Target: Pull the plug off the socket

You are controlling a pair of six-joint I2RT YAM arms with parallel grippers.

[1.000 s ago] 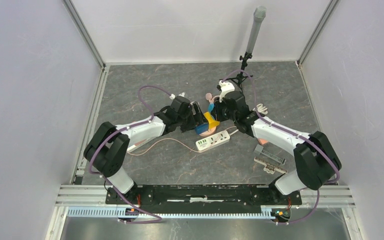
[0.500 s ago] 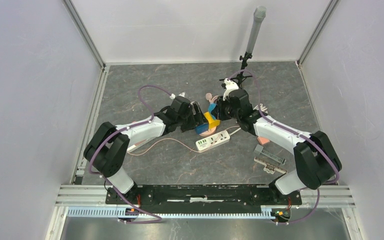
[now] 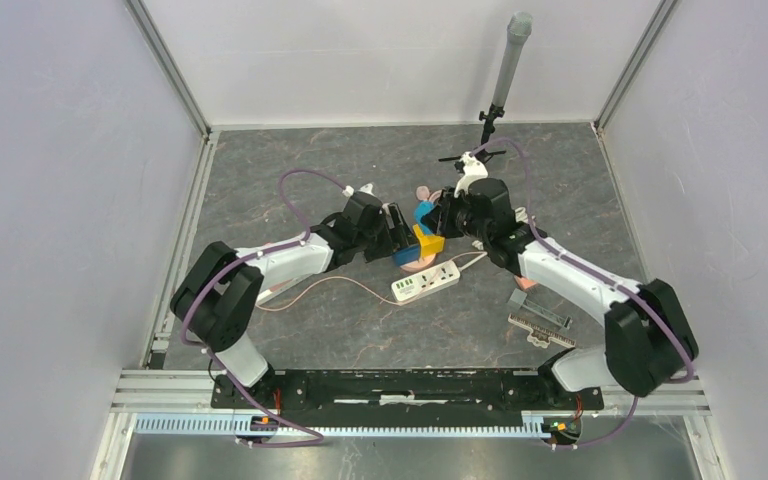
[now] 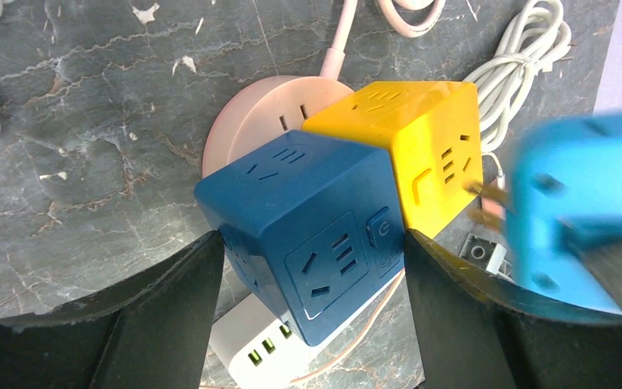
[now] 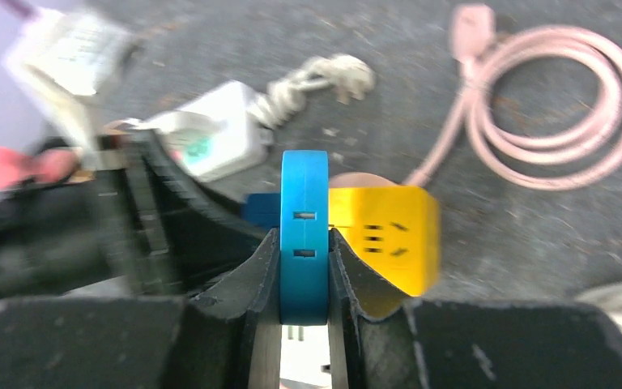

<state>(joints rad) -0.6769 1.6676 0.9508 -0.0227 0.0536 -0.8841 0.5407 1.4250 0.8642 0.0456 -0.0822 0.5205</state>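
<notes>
I should raise my right gripper past the white cable next, then lower it and let go of the light blue plug, because there is open tabletop below, to its right in the top view.
A dark blue socket cube (image 4: pixel 308 235) joins a yellow socket cube (image 4: pixel 405 138) on a round pink base (image 4: pixel 251 113). My left gripper (image 4: pixel 312 267) is open around the dark blue cube, one finger on each side. My right gripper (image 5: pixel 304 267) is shut on a flat light blue plug (image 5: pixel 304 235). The plug (image 4: pixel 583 203) is just off the yellow cube's side face, with its metal prongs (image 4: pixel 486 207) bare in the small gap between them. In the top view, the left gripper (image 3: pixel 400 240) and right gripper (image 3: pixel 438 222) meet at the cubes (image 3: pixel 425 240) mid-table.
A white power strip (image 3: pixel 425 282) lies just in front of the cubes with a thin cord running left. A coiled pink cable (image 5: pixel 567 105) and white cable (image 4: pixel 526 49) lie behind. A grey comb-like part (image 3: pixel 540 325) lies at right. A tripod pole (image 3: pixel 505 70) stands at back.
My right arm has moved up a little with the light blue plug, whose prongs now show outside the yellow cube. The left arm has stayed put on the dark blue cube.
</notes>
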